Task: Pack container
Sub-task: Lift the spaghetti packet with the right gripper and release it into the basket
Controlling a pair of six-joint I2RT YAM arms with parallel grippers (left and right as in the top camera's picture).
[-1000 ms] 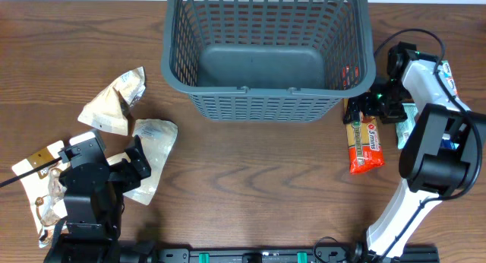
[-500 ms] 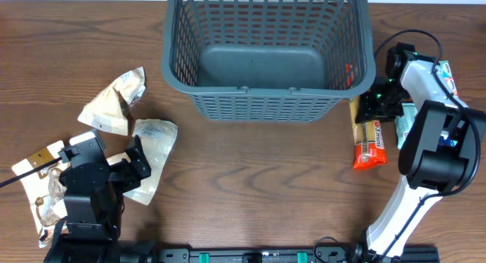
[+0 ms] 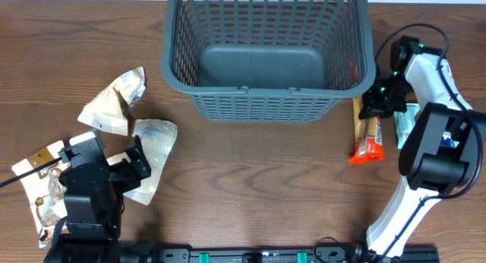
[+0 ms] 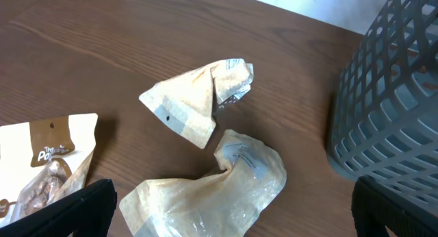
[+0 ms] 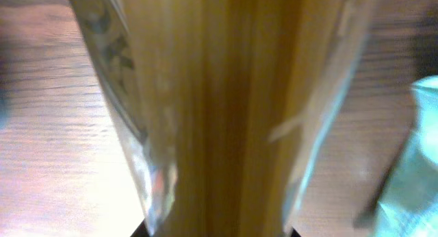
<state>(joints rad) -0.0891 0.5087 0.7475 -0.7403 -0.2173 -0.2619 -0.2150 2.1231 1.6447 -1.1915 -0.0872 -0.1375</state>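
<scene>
The packet should next be raised by my right gripper above the container's rim, and then my right gripper should turn and lower it inside by the container's near side [image 3: 272, 73].
The container [image 3: 266, 105] is a large grey-blue lattice basket at the back middle, with nothing in it; its corner [image 4: 390, 107] shows in the left wrist view. Just off its right wall, my right gripper [image 3: 377, 103] is shut on the middle of an orange-red spaghetti packet [image 3: 368, 137], which hangs tilted on edge. That packet [image 5: 219, 114] fills the right wrist view, blurred, between the jaws of my right gripper [image 5: 215, 231]. My left gripper [image 3: 106, 158] stands open at front left, its jaws wide apart over a beige packet [image 4: 212, 196].
A second beige packet [image 3: 114, 103] lies left of the basket. A white-and-brown pouch [image 3: 42, 183] sits near the front left edge. A teal packet [image 3: 406, 122] lies under the right arm, beside the orange one.
My right gripper went from open to shut on the orange-red packet, which has turned from flat onto its edge and shifted slightly. The left arm has not moved.
</scene>
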